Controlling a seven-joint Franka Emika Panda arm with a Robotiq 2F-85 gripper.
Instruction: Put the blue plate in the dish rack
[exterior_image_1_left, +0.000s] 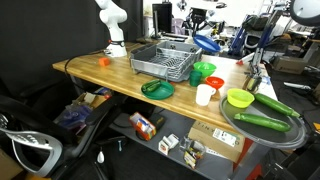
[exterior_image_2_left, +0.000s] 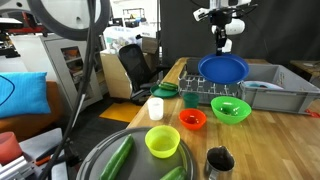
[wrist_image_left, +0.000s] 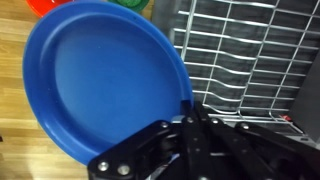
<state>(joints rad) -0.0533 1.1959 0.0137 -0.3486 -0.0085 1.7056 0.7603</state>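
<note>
The wire dish rack (exterior_image_1_left: 165, 60) (wrist_image_left: 240, 65) is further out and lower, so the gripper next needs to move outward, then down into it, and let go of the plate where bare wires leave room.
The blue plate (exterior_image_2_left: 223, 69) hangs in the air, pinched at its rim by my gripper (exterior_image_2_left: 218, 43). In an exterior view the plate (exterior_image_1_left: 206, 43) is tilted above the near end of the grey wire dish rack (exterior_image_1_left: 165, 60). In the wrist view the plate (wrist_image_left: 100, 80) fills the left side, with my gripper's fingers (wrist_image_left: 190, 118) shut on its right edge and the rack's wires (wrist_image_left: 250, 50) to the right. In an exterior view the rack (exterior_image_2_left: 208, 79) lies below and left of the plate.
On the wooden table stand a green bowl (exterior_image_2_left: 231, 109), an orange bowl (exterior_image_2_left: 193, 119), a white cup (exterior_image_2_left: 155, 108) and a dark green plate (exterior_image_1_left: 157, 89), and a yellow-green bowl (exterior_image_2_left: 162, 141) stands on a round grey tray. A round grey tray (exterior_image_1_left: 268, 125) holds cucumbers. A metal cup (exterior_image_2_left: 218, 162) stands near the front.
</note>
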